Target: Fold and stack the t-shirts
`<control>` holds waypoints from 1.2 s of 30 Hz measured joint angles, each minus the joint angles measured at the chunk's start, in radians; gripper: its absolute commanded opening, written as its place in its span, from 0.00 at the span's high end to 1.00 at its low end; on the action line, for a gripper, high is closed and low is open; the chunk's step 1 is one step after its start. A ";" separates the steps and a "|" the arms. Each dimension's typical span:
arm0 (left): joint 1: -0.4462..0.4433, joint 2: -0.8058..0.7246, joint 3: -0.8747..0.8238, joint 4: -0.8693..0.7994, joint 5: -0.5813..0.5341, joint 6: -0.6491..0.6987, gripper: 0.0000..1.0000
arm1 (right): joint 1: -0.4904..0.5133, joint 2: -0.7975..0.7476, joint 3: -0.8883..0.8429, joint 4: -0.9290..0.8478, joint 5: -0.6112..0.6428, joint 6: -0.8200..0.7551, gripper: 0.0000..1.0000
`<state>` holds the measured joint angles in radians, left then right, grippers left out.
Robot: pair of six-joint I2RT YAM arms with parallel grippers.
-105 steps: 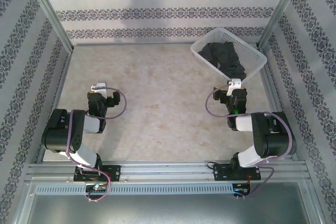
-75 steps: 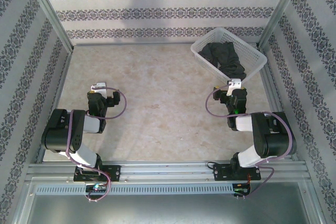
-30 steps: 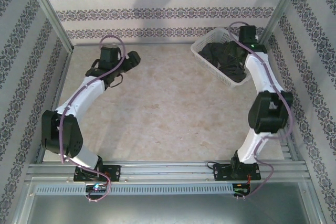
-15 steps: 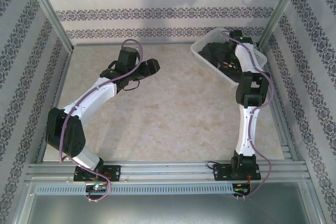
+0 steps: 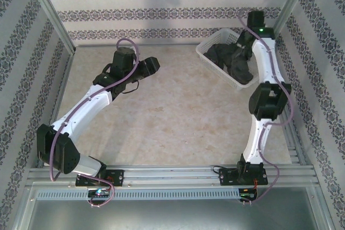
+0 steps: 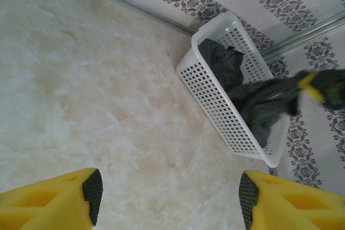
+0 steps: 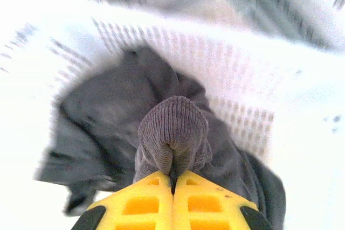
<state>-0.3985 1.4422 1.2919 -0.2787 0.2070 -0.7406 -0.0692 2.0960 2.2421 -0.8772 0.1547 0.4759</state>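
Next, my right gripper lifts the t-shirt's fold over the basket's rim and across, then releases it high above the bare tabletop past the basket, beside my left gripper.
A dark charcoal t-shirt (image 5: 233,62) lies bunched in the white lattice basket (image 5: 208,59) at the back right of the table. My right gripper (image 7: 173,175) is shut on a ribbed fold of that t-shirt (image 7: 172,125), which bulges just past the yellow fingertips. From the left wrist view, the t-shirt (image 6: 257,103) stretches up out of the basket (image 6: 215,106) toward the blurred right gripper (image 6: 318,87). My left gripper (image 6: 170,192) hangs open over bare table, left of the basket, with nothing between its pads. From above, the left gripper (image 5: 151,65) is at the table's back centre.
Patterned walls and metal posts close in the table on three sides, and the basket sits close to the back right corner post (image 5: 285,9). Bare marble-look tabletop (image 5: 172,111) spreads between the two arms.
The right gripper dipped into the basket, shut on the t-shirt cloth and has risen a little. The left arm swung right toward the table's middle, and its jaws narrowed slightly.
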 measured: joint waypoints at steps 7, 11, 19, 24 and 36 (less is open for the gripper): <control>0.000 -0.007 -0.011 -0.044 -0.069 0.011 0.31 | 0.040 -0.276 0.097 0.161 -0.045 -0.001 1.00; 0.001 -0.030 -0.024 -0.085 -0.127 0.015 0.31 | 0.127 -0.349 0.165 0.233 -0.069 -0.012 1.00; 0.008 -0.134 -0.047 -0.169 -0.271 0.026 0.30 | 0.387 -0.394 0.285 0.314 -0.089 -0.087 1.00; 0.008 -0.217 -0.047 -0.225 -0.380 0.033 0.28 | 0.587 -0.372 0.333 0.327 -0.090 -0.132 1.00; 0.008 -0.409 -0.068 -0.397 -0.608 0.024 0.25 | 0.851 -0.072 0.105 0.282 -0.354 -0.061 0.33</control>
<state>-0.3908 1.0332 1.2236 -0.6762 -0.4011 -0.7166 0.7818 2.0235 2.3474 -0.5953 -0.1989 0.4152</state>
